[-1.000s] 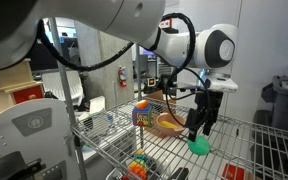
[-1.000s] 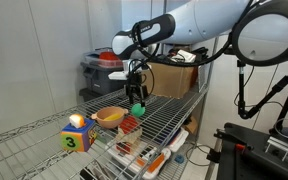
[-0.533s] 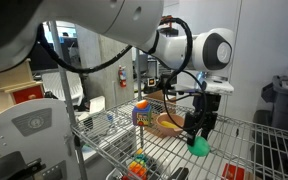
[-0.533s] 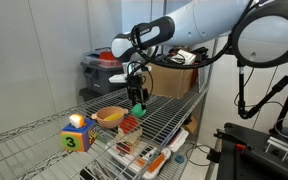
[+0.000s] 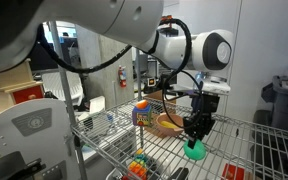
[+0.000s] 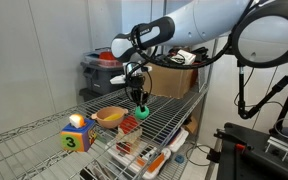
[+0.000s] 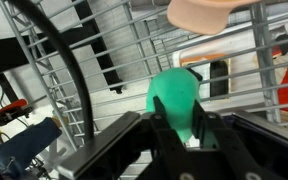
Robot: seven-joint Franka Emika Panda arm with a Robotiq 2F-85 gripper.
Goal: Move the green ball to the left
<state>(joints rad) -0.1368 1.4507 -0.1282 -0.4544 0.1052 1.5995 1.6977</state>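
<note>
The ball goes past the block toy in my gripper next and is released over the bare shelf wires. They lie beyond that toy from my gripper.
The teal-green ball [image 7: 172, 92] fills the middle of the wrist view, pinched between my two dark fingers [image 7: 162, 128], which press into its sides. My gripper [image 7: 181, 128] is shut on it. In both exterior views the gripper [image 5: 196, 138] [image 6: 139, 102] points straight down at the wire shelf, with the green ball [image 5: 195, 150] [image 6: 141, 111] at its tips, just at shelf level. Whether the ball still touches the wires is unclear.
An orange-tan bowl [image 5: 169, 124] [image 6: 109, 115] [image 7: 199, 12] sits close beside the ball. A multicoloured block toy [image 5: 142, 114] [image 6: 76, 135] stands farther along the wire shelf [image 6: 174, 112]. A red container [image 6: 129, 125] and other coloured items lie on the level below.
The fingers have closed in from wide open onto the green ball. The arm has barely moved.
</note>
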